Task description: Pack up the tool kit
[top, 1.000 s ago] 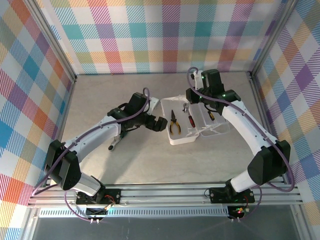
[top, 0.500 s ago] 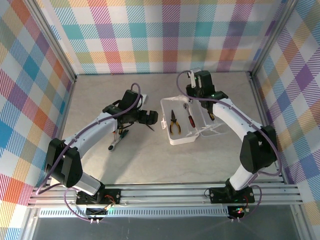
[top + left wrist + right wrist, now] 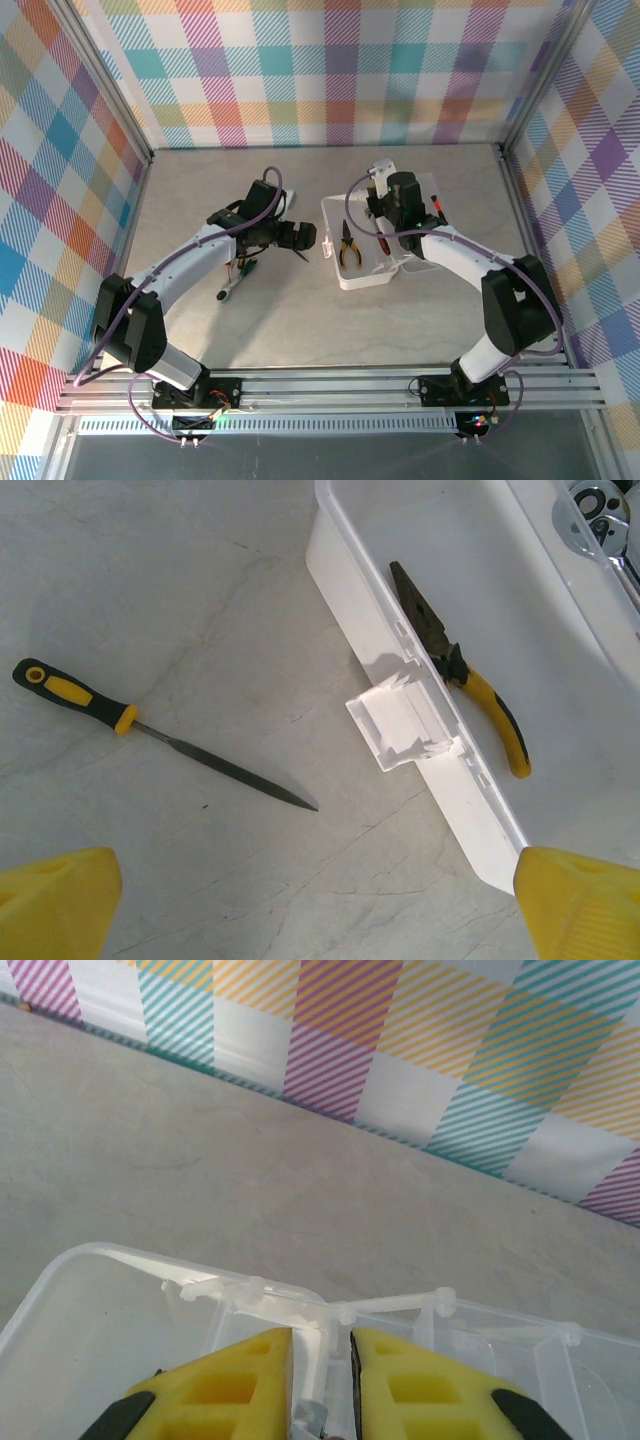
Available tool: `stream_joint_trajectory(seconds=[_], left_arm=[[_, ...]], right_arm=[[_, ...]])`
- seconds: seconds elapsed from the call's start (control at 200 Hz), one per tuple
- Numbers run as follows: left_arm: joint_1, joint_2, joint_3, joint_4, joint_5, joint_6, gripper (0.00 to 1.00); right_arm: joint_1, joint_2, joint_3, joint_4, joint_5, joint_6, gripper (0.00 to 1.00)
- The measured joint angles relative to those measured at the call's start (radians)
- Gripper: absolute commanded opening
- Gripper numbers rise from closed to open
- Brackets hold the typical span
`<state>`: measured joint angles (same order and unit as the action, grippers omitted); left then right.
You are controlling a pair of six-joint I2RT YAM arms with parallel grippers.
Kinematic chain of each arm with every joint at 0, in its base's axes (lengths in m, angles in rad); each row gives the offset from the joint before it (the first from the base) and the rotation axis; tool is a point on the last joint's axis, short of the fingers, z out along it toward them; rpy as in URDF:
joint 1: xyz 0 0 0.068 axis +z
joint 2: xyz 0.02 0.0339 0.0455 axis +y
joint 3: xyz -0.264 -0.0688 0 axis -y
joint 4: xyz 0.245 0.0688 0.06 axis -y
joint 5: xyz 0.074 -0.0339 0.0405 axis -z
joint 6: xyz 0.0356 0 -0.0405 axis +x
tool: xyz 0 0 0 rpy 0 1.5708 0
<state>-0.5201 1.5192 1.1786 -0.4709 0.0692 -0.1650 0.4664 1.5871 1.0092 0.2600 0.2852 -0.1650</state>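
The robot's right gripper will next move back over the open case (image 3: 345,275) toward the robot's base and release the clear lid's edge, since loose tools remain.
The clear tool kit case (image 3: 345,275) lies open at mid-table. Inside it are yellow-handled pliers (image 3: 348,246) (image 3: 470,680) and a metal ratchet (image 3: 600,510) with a red and black handle. My right gripper (image 3: 381,214) (image 3: 320,1345) is nearly shut above the hinge of the clear lid (image 3: 300,1305), which lies flat open at the case's right side. My left gripper (image 3: 304,240) (image 3: 320,915) hangs open just left of the case, near its white latch (image 3: 405,725). A thin tool with a black and yellow handle (image 3: 75,692) lies on the table to the left.
Another slim tool (image 3: 232,284) lies on the table under my left arm. A red-tipped tool (image 3: 437,204) shows through the lid at the right. Plaid walls close off the back and both sides.
My right gripper has swung left, with the lid still flat on the right. My left gripper drew back slightly from the case, then stayed still.
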Motion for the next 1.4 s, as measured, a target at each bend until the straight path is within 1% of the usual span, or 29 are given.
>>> stream_joint_trajectory(seconds=[0.115,0.235,0.28,0.395,0.475,0.535,0.725,1.015,1.105,1.175,1.195,1.245,1.31,1.35,1.37,1.4], left_arm=[[0.002,0.004,0.000,0.000,0.001,0.000,1.00],[0.002,0.006,0.000,0.000,0.006,0.000,1.00],[0.002,0.007,0.000,0.000,0.009,0.000,1.00],[0.002,0.010,0.000,0.000,0.017,0.000,1.00],[0.002,0.011,0.000,0.000,0.019,0.000,1.00],[0.002,0.011,0.000,0.000,0.019,0.000,1.00],[0.002,0.011,-0.001,0.000,0.019,0.000,1.00],[0.005,0.011,-0.005,0.000,0.026,0.000,1.00],[0.005,0.011,-0.005,-0.001,0.026,0.000,1.00],[0.005,0.011,-0.005,-0.001,0.026,0.000,1.00],[0.005,0.011,-0.006,-0.001,0.026,0.000,1.00],[0.005,0.011,-0.005,-0.004,0.023,0.000,1.00],[0.006,0.011,-0.005,-0.014,0.014,0.000,1.00],[0.011,0.011,-0.005,-0.025,0.007,0.000,1.00],[0.012,0.011,-0.006,-0.029,0.004,0.000,1.00],[0.017,0.011,-0.005,-0.037,-0.002,0.000,1.00]], right_arm=[[0.005,-0.020,-0.036,0.030,0.006,0.004,0.00],[0.006,-0.047,-0.057,0.016,0.007,0.023,0.00],[0.006,-0.060,-0.067,0.008,0.006,0.027,0.05],[0.009,-0.103,-0.105,-0.003,0.008,0.050,0.12],[0.011,-0.129,-0.129,-0.006,0.011,0.065,0.23],[0.012,-0.145,-0.146,-0.009,0.014,0.079,0.27],[0.013,-0.155,-0.219,-0.106,0.013,0.108,0.29],[0.016,-0.156,-0.226,-0.101,0.015,0.128,0.29],[0.016,-0.156,-0.221,-0.108,0.014,0.129,0.32],[0.016,-0.158,-0.209,-0.133,0.009,0.135,0.41],[0.016,-0.160,-0.203,-0.146,0.006,0.133,0.46],[0.016,-0.166,-0.187,-0.181,-0.007,0.143,0.61],[0.016,-0.175,-0.148,-0.247,-0.038,0.144,0.84],[0.016,-0.181,-0.119,-0.283,-0.064,0.141,0.95],[0.016,-0.183,-0.105,-0.298,-0.077,0.139,1.00],[0.016,-0.189,-0.077,-0.327,-0.104,0.136,0.99]])
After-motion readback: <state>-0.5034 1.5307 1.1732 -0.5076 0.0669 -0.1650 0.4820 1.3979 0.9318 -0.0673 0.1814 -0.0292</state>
